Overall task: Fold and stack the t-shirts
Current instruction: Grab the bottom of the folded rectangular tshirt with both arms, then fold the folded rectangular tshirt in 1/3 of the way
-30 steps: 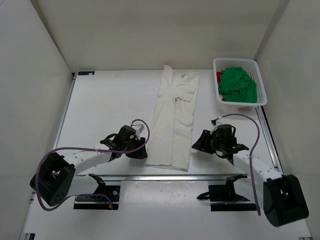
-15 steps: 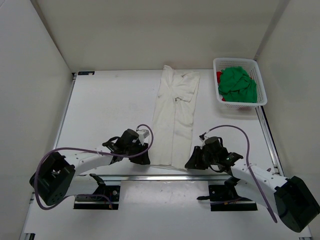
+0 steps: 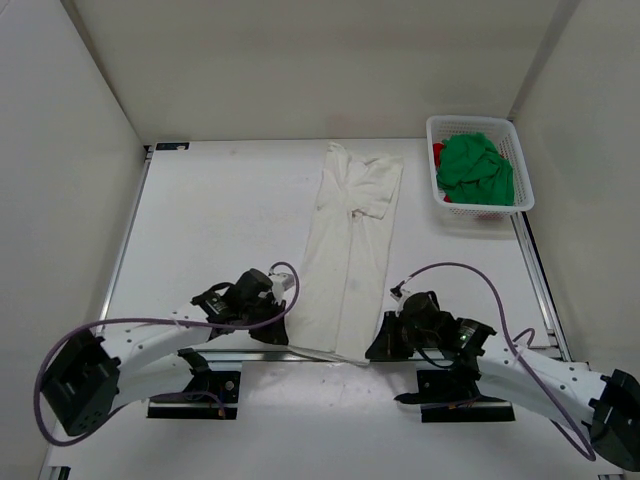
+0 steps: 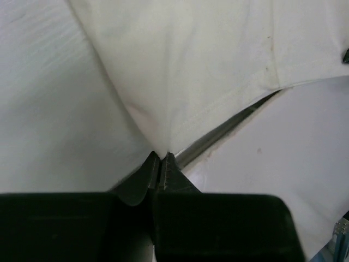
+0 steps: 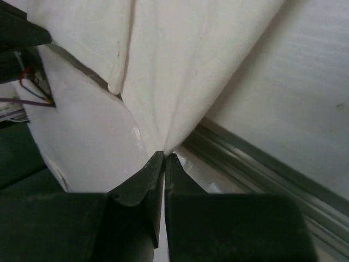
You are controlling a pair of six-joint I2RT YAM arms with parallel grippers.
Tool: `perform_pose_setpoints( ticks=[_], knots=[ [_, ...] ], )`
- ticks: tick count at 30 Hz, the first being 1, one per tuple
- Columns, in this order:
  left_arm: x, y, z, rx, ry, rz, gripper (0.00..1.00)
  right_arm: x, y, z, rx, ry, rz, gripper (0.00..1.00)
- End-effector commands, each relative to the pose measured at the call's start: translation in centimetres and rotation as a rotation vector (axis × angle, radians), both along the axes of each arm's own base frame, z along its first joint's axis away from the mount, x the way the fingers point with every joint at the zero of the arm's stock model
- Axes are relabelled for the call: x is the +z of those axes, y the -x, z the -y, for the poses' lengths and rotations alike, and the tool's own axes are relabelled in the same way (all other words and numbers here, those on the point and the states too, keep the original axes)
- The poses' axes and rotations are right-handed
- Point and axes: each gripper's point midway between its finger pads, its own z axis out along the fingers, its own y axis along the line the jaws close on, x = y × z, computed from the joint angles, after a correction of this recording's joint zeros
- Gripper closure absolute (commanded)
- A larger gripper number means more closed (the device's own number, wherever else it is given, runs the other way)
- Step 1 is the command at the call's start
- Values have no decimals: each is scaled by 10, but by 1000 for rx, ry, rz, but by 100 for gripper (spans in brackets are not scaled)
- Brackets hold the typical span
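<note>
Next, my left gripper carries the t-shirt's hem corner up and outward along it first, then down short of the t-shirt's bunched far end [image 3: 321, 207], since it still lies long.
The cream-white t-shirt [image 3: 352, 245] lies folded into a long narrow strip down the middle of the table, its near hem at the front rail. My left gripper [image 3: 285, 335] is shut on the hem's left corner [image 4: 163, 136], and my right gripper [image 3: 375, 350] is shut on its right corner [image 5: 163, 125]. In both wrist views the cloth rises in a pinched peak from the closed black fingers [image 4: 169, 164] [image 5: 155, 169]. The green t-shirt [image 3: 476, 168] fills the basket, and a bit of the red t-shirt [image 3: 438, 152] shows beside it.
The white mesh basket [image 3: 522, 168] stands at the back right corner. A metal rail [image 3: 250, 352] runs along the table's near edge under both grippers. White walls close in the table on the left, back and right.
Both arms came down and inward to the near hem of the cream-white t-shirt. Both grippers went from open to shut on its two corners, and the hem has been drawn slightly toward the rail.
</note>
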Motion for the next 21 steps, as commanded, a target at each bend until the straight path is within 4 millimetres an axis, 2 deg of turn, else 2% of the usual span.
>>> perform_pose_setpoints(
  ticks=[1, 2, 3, 4, 5, 6, 7, 8, 11, 12, 13, 14, 15, 16, 17, 18, 19, 20, 21],
  knots=[
    [25, 11, -10, 9, 2, -21, 100, 17, 5, 1, -54, -28, -39, 100],
    [39, 1, -5, 20, 30, 8, 100, 18, 4, 2, -51, -28, -35, 100],
    [42, -4, -6, 35, 29, 13, 100, 31, -9, 2, -65, -41, 12, 99],
    [57, -13, 2, 33, 57, 40, 100, 40, -24, 5, -84, -38, 59, 100],
    [67, -19, 8, 28, 76, 58, 100, 40, -32, 9, -64, -19, 95, 100],
    [72, -30, 12, 40, 71, 82, 100, 55, -51, 11, -98, -42, 135, 100],
    [78, -48, 15, 71, 56, 116, 100, 58, -69, 17, -110, -31, 177, 100],
    [91, -62, 20, 78, 61, 162, 100, 54, -79, 22, -126, -7, 169, 100],
    [100, -125, 22, 193, 38, 246, 100, 64, -139, 49, -218, 8, 276, 100],
    [110, -141, 26, 211, 49, 277, 100, 60, -147, 54, -231, 24, 262, 100],
    [102, -160, 21, 259, 17, 273, 100, 72, -168, 59, -255, 34, 320, 100],
    [106, -178, 24, 281, 23, 276, 100, 78, -185, 65, -278, 72, 354, 100],
    [119, -194, 29, 296, 43, 302, 100, 74, -195, 67, -288, 91, 337, 100],
    [109, -208, 28, 322, 10, 298, 100, 85, -212, 68, -296, 99, 380, 100],
    [113, -228, 32, 346, 3, 321, 100, 83, -223, 70, -304, 115, 366, 100],
    [128, -243, 37, 356, 22, 349, 100, 77, -233, 69, -302, 110, 346, 100],
    [129, -259, 43, 365, 26, 353, 100, 75, -247, 73, -323, 115, 339, 100],
    [117, -268, 46, 369, 4, 338, 100, 79, -259, 76, -344, 118, 353, 100],
    [116, -283, 48, 388, 0, 340, 100, 69, -265, 77, -349, 131, 329, 100]
  ],
)
